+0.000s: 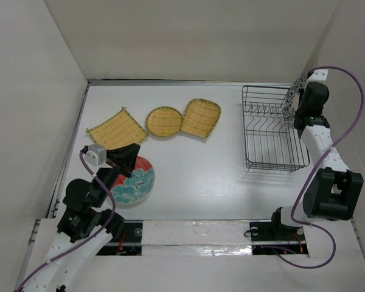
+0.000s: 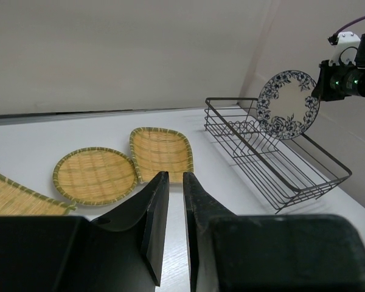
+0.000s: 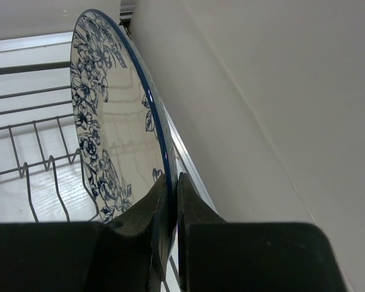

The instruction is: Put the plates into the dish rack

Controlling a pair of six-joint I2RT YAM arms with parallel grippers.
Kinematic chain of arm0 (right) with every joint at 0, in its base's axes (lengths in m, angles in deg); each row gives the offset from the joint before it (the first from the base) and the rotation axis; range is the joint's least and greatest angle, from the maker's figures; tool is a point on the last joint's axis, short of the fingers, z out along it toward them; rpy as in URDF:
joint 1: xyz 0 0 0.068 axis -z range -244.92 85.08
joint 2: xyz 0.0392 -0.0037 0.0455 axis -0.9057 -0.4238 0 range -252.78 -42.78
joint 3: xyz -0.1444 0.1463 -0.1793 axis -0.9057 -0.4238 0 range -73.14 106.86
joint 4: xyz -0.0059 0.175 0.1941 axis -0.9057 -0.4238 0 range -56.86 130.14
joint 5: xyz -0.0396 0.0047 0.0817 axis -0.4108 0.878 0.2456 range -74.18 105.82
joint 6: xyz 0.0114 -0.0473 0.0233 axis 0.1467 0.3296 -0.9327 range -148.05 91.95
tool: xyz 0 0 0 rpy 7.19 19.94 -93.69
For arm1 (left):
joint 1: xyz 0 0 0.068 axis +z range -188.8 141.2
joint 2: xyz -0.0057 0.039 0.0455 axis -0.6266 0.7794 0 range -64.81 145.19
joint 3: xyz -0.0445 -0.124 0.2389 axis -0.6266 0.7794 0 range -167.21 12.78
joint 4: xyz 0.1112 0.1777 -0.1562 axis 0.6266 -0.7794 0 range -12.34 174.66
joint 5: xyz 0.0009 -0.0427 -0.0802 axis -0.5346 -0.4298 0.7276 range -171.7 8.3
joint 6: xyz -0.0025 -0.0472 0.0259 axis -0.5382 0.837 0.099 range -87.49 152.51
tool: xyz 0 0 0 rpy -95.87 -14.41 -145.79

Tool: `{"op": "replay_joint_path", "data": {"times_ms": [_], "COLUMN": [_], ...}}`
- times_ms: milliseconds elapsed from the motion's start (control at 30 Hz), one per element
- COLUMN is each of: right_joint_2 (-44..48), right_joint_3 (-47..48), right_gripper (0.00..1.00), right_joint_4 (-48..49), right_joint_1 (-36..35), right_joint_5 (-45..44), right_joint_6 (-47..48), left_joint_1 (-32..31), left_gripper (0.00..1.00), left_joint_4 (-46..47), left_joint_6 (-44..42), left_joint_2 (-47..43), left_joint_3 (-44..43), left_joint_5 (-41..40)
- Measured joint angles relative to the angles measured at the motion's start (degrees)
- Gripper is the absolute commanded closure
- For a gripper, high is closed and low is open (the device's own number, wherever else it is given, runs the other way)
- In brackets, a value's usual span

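Note:
Next, the right gripper moves down into the rack along its side (image 1: 284, 121) (image 3: 88, 185) and releases the rim, since the blue-and-white patterned plate hangs upright above the rack's wires.
My right gripper (image 1: 297, 114) is shut on the rim of the blue-and-white patterned plate (image 1: 290, 102). It holds the plate upright on edge above the far right side of the dark wire dish rack (image 1: 274, 131). The right wrist view shows the fingers (image 3: 173, 179) pinching the plate (image 3: 109, 121) over the rack's prongs (image 3: 30, 164). My left gripper (image 1: 132, 153) is slightly open and empty, high above the far edge of the red-and-teal plate (image 1: 137, 182). Three yellow bamboo plates lie at the back: square (image 1: 115, 129), round (image 1: 163, 121) and rounded-square (image 1: 201, 117).
The rack stands near the right wall with nothing in it. White walls close in the table on the left, back and right. In the left wrist view the round (image 2: 94, 174) and rounded-square (image 2: 161, 153) bamboo plates lie ahead of my left gripper (image 2: 175, 176).

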Motion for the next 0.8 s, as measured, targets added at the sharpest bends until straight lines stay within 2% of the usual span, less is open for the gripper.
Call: {"op": "replay_joint_path", "data": {"times_ms": [267, 367, 500, 600, 733, 800], "right_joint_2": [0.1, 0.0, 0.0, 0.3, 1.7, 2.4], "right_joint_3": [-4.6, -6.0, -6.5, -6.4, -6.2, -4.9], "right_gripper": [1.00, 0.94, 0.70, 0.47, 0.30, 0.30], "right_joint_4": [1.6, 1.6, 3.0, 5.8, 6.8, 5.7], "right_joint_1": [-0.4, -0.7, -1.0, -1.1, -1.2, -1.2], "right_joint_5": [1.2, 1.1, 1.1, 0.7, -0.3, -0.6], "right_joint_6": [-1.0, -1.9, -3.4, -5.1, -7.9, -9.6], "left_joint_1": [0.0, 0.0, 0.0, 0.0, 0.0, 0.0], "left_gripper": [0.87, 0.87, 0.87, 0.87, 0.87, 0.87], "left_joint_4": [-0.2, -0.3, -0.3, -0.2, -0.2, -0.3], "left_joint_6": [0.0, 0.0, 0.0, 0.0, 0.0, 0.0], "left_joint_2": [-0.4, -0.4, -0.4, -0.4, -0.4, -0.4], "left_joint_3": [0.0, 0.0, 0.0, 0.0, 0.0, 0.0], "left_joint_5": [-0.1, -0.1, -0.1, -0.1, -0.1, -0.1]}}
